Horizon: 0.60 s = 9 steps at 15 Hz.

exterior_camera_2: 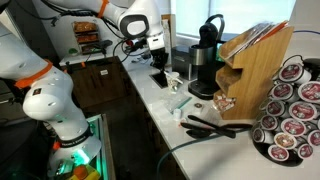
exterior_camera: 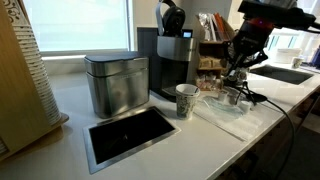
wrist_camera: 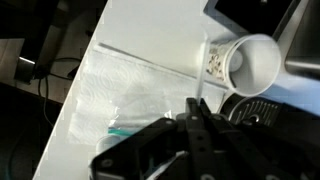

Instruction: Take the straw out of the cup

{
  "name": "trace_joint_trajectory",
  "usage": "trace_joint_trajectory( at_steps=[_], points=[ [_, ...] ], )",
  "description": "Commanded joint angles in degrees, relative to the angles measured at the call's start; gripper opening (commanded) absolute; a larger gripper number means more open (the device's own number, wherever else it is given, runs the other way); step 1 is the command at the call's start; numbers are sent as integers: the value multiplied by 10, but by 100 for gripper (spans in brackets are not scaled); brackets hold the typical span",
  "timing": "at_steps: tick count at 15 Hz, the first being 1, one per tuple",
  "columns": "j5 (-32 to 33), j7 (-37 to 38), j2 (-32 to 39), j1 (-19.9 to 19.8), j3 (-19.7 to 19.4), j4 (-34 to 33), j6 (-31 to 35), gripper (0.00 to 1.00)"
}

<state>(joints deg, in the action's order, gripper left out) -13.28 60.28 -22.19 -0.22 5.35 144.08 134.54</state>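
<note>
The straw is already outside the cup. Next, my gripper carries it away from the cup [exterior_camera: 186, 100], past the plastic wrapping to above the black utensils, and releases it.
The white paper cup [exterior_camera: 186, 100] with dark printing stands upright on the counter in front of the coffee machine. It also shows in the wrist view [wrist_camera: 252, 64], seen from above with its mouth open, and in an exterior view [exterior_camera_2: 172, 83]. My gripper [exterior_camera: 238, 78] hangs above the counter to the side of the cup, apart from it. In the wrist view its black fingers [wrist_camera: 196, 112] are shut on the thin pale straw [wrist_camera: 205, 75], which sticks out past the fingertips beside the cup, outside it. The straw shows in exterior view 2 as a pale line across the cup.
A metal canister [exterior_camera: 115, 85], a coffee machine [exterior_camera: 170, 60] and a black inset tray [exterior_camera: 130, 135] stand on the counter. Clear plastic wrapping with napkins [exterior_camera: 225, 112] lies under the gripper. A sink [exterior_camera: 285, 73] is beyond. A wooden holder [exterior_camera_2: 255, 60] and a coffee pod rack [exterior_camera_2: 292, 110] stand nearby.
</note>
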Motion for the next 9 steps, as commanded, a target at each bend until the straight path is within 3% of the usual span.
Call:
trace_joint_trajectory(
  at_steps=[1, 4, 5, 6, 9],
  points=[
    [15, 28, -73, -56, -16, 101, 71, 1],
    [39, -51, -77, -84, -42, 105, 75, 1],
    [10, -90, -74, -69, -63, 100, 84, 1],
    [16, -58, -60, -80, -42, 89, 69, 1],
    [15, -67, -60, -83, -45, 88, 70, 1]
  ],
)
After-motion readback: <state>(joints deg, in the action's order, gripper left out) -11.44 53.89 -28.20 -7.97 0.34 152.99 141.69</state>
